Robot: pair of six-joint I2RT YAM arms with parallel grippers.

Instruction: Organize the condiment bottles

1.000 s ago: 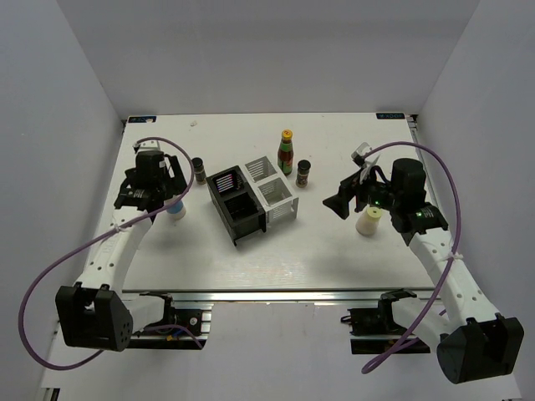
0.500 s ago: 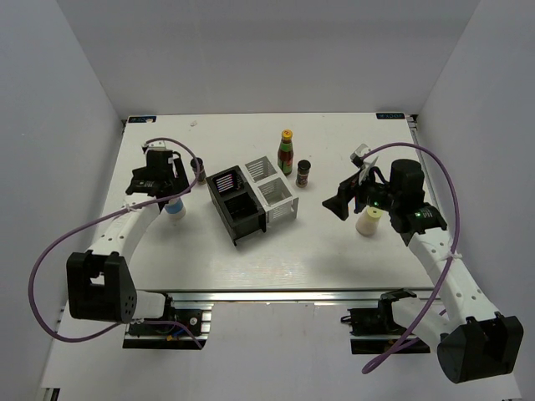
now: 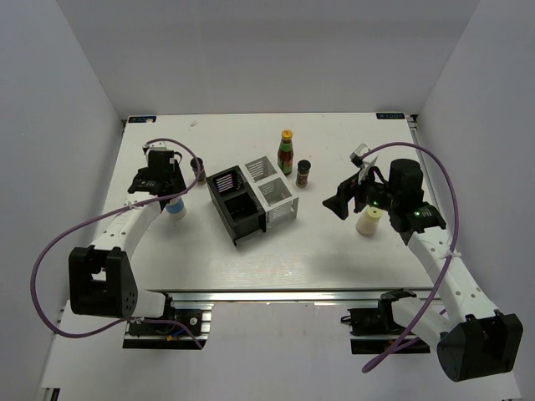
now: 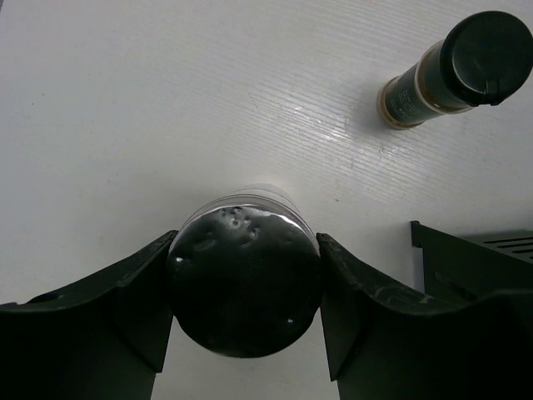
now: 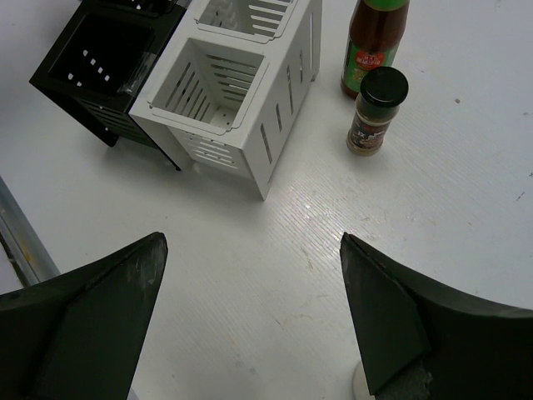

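My left gripper will go up, carry the silver-lidded jar (image 3: 175, 210) to the right in the top view and put it down in the rack's black half's far compartment (image 3: 226, 181), which is empty.
My left gripper (image 4: 246, 243) is shut on the silver-lidded jar (image 4: 243, 287), both fingers pressed against its lid; the jar (image 3: 175, 210) stands on the table at the left. A dark black-lidded spice jar (image 4: 456, 71) stands just beyond it (image 3: 199, 170). The tall red-green sauce bottle (image 3: 286, 152) with a yellow cap and a second black-lidded spice jar (image 3: 303, 173) stand behind the rack. My right gripper (image 5: 251, 239) hangs open over bare table, with the cream squat bottle (image 3: 369, 220) just beside its right finger.
The divided rack sits mid-table, its black half (image 3: 236, 203) to the left and its white half (image 3: 274, 189) to the right, compartments open upward. The black half's corner (image 4: 475, 260) lies close to the right of my left gripper.
My left gripper has lowered over the silver-lidded jar and closed its fingers onto the lid. The right arm has not moved.
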